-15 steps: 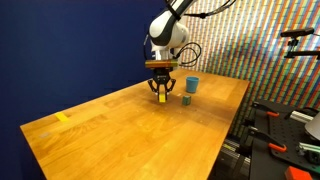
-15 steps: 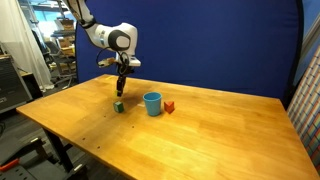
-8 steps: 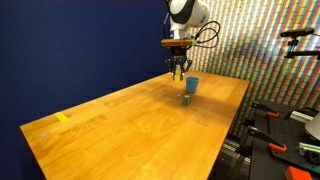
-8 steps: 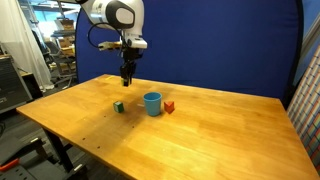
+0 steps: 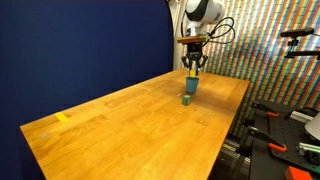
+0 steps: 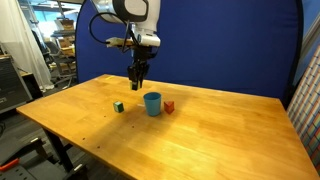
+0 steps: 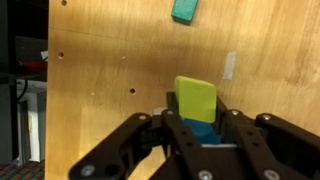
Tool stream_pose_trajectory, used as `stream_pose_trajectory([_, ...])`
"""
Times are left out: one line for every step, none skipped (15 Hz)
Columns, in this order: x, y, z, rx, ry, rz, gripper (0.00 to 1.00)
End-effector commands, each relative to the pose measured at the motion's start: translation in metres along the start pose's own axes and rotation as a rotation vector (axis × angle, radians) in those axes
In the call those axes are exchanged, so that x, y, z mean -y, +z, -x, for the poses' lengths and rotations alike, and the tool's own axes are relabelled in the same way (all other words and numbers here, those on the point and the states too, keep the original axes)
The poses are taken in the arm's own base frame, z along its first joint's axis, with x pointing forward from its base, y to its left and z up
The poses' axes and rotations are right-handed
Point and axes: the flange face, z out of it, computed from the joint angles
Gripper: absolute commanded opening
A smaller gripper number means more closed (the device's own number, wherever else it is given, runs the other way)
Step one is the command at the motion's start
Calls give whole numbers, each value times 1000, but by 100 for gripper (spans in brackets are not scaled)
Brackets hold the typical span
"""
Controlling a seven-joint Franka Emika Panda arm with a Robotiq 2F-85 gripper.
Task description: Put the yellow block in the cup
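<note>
My gripper moves toward the red block next, over the light-blue cup's opening, to release the yellow block, since the cup's opening is beside it that way.
My gripper is shut on the yellow block, which stands out between the fingers in the wrist view. The light-blue cup shows just beneath the block there, partly hidden by the fingers. In both exterior views the gripper hangs in the air above the table, just over and beside the cup.
A small green-blue block lies on the wooden table near the cup. A small red block lies on the cup's other side. A yellow tape strip is on the table's near corner.
The gripper has risen from the table with the yellow block in it and moved away from the green-blue block to a spot over the cup.
</note>
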Motion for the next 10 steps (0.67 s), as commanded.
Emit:
stream_pose_trajectory([-8, -11, -19, 6, 49, 7, 16])
stream_pose_trajectory([-8, -12, -25, 8, 54, 6, 16])
stream_pose_trajectory([-7, -13, -29, 11, 59, 9, 16])
stream_pose_trajectory([-6, -15, -33, 13, 61, 11, 16])
stream_pose_trajectory([-4, -16, -36, 15, 64, 14, 16])
stream_pose_trajectory([-3, -17, -39, 17, 70, 15, 16])
stream_pose_trajectory([-2, -18, -43, 21, 71, 14, 16])
stream_pose_trajectory([-1, -19, -46, 22, 75, 17, 17])
stream_pose_trajectory([1, -20, -50, 23, 77, 16, 17])
stream_pose_trajectory([3, -21, -53, 24, 80, 18, 17])
